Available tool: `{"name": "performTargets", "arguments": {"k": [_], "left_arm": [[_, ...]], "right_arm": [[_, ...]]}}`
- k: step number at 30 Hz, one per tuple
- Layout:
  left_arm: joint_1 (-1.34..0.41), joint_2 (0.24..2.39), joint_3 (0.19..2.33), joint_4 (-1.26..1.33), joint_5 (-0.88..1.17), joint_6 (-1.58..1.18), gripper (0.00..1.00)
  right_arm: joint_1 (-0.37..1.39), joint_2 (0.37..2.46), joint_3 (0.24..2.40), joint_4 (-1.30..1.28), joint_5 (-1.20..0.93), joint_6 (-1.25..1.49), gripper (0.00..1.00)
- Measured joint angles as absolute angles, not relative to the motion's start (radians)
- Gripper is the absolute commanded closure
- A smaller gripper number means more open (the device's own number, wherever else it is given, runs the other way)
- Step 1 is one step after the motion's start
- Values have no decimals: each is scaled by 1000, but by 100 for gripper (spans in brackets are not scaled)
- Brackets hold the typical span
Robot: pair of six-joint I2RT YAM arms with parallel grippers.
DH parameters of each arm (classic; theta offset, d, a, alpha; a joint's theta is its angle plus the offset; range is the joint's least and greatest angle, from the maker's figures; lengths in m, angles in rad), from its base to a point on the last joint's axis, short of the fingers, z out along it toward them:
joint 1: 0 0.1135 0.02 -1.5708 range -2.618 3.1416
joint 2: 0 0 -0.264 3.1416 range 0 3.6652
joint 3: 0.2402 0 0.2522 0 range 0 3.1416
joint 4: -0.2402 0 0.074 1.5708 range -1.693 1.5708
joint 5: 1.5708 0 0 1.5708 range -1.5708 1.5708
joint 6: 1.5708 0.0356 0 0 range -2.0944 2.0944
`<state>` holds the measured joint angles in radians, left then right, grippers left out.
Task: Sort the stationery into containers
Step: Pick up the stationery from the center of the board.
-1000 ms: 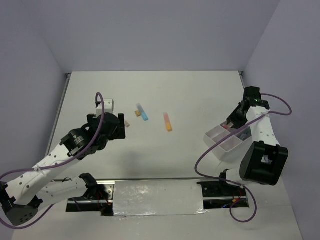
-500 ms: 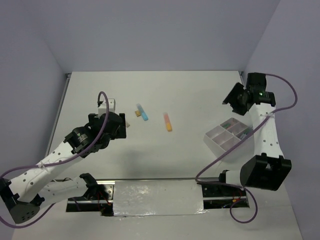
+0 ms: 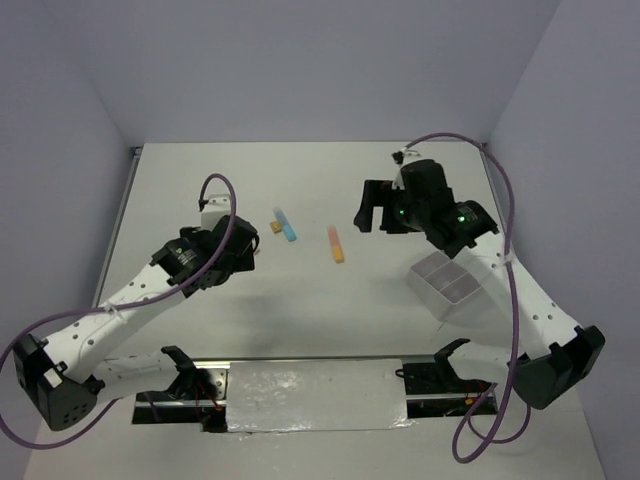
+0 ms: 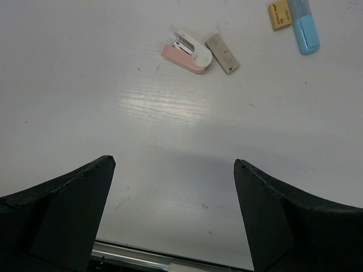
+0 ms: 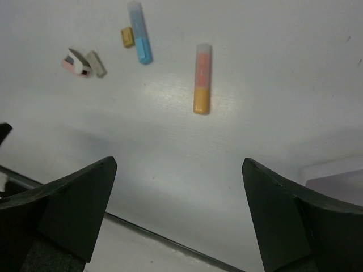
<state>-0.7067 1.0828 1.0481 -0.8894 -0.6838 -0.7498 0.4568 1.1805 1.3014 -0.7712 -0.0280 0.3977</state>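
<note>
The pink-and-white piece (image 4: pixel 186 52) lies below and outward of the left gripper's fingers, with its length running crosswise, so the left gripper will next lower outward and turn its fingers to straddle it.
Loose stationery lies mid-table: an orange marker (image 3: pixel 336 244) (image 5: pixel 202 79), a blue marker (image 3: pixel 287 226) (image 5: pixel 139 33) (image 4: pixel 303 28) with a tan eraser (image 4: pixel 278 14) (image 5: pixel 127 37) beside it, and a pink-and-white piece (image 4: pixel 186 52) (image 5: pixel 75 62) next to a grey eraser (image 4: pixel 222 53) (image 5: pixel 95 63). The white divided tray (image 3: pixel 450 280) sits at the right. My left gripper (image 3: pixel 240 256) (image 4: pixel 173 164) hangs open and empty just short of the pink piece. My right gripper (image 3: pixel 372 218) (image 5: pixel 178 161) hangs open and empty, to the right of the orange marker.
The right arm's forearm crosses above the tray, hiding part of it. A corner of the tray (image 5: pixel 334 175) shows at the right edge of the right wrist view. The table's near edge with a metal rail (image 3: pixel 315 395) runs along the bottom.
My right arm has swung left from the tray to above the table's middle, and its jaws have opened wide. My left gripper has moved slightly farther out and to the right.
</note>
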Motion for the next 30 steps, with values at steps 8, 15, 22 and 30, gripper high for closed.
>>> {"name": "performTargets", "arguments": {"k": [8, 15, 22, 30], "left_arm": [[-659, 1211, 1119, -889, -647, -850, 1], [-564, 1362, 1119, -813, -564, -916, 3], [-469, 1536, 1153, -817, -525, -1051, 2], [-441, 1656, 1205, -837, -567, -1293, 2]], "right_arm": [[610, 1244, 1200, -657, 47, 384, 1], [660, 1278, 1135, -527, 9, 387, 1], [690, 1302, 1118, -486, -33, 375, 1], [690, 1303, 1118, -458, -74, 357, 1]]}}
